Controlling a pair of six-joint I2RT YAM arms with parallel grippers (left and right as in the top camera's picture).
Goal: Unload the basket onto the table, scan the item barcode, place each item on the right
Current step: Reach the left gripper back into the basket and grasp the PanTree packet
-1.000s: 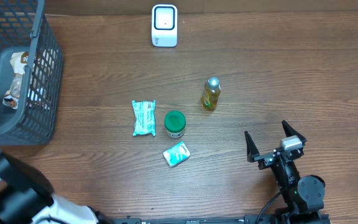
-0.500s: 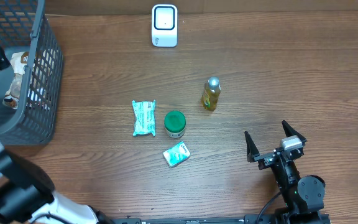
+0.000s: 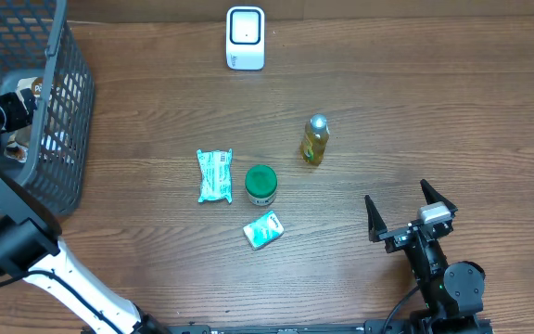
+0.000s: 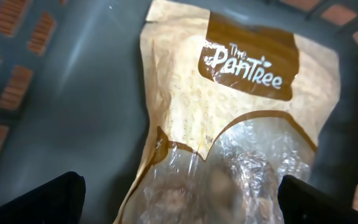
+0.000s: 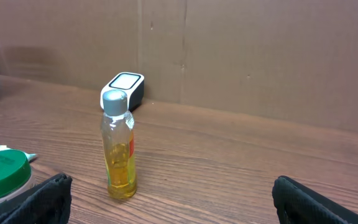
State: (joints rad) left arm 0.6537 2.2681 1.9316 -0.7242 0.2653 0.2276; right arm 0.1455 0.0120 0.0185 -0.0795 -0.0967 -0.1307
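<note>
My left gripper is open just above the snack bag's clear window, which lies between its fingers, so it will come down onto it and close its fingers there.
The white barcode scanner stands at the back of the table, and also shows behind the bottle as the scanner in the right wrist view. A tan "The Pantree" snack bag lies on the floor of the grey basket. My left gripper hangs just above the bag with its jaws wide open, one finger on each side, gripping nothing. In the overhead view the left gripper is inside the basket. My right gripper rests open and empty at the front right.
A yellow oil bottle, a green-lidded jar, a teal-and-white packet and a small teal pack stand mid-table. The bottle is ahead and left of the right gripper.
My left gripper has opened wide and come down over the snack bag, which already lay in the basket. The left arm moved lower into the basket. The right arm has not moved.
</note>
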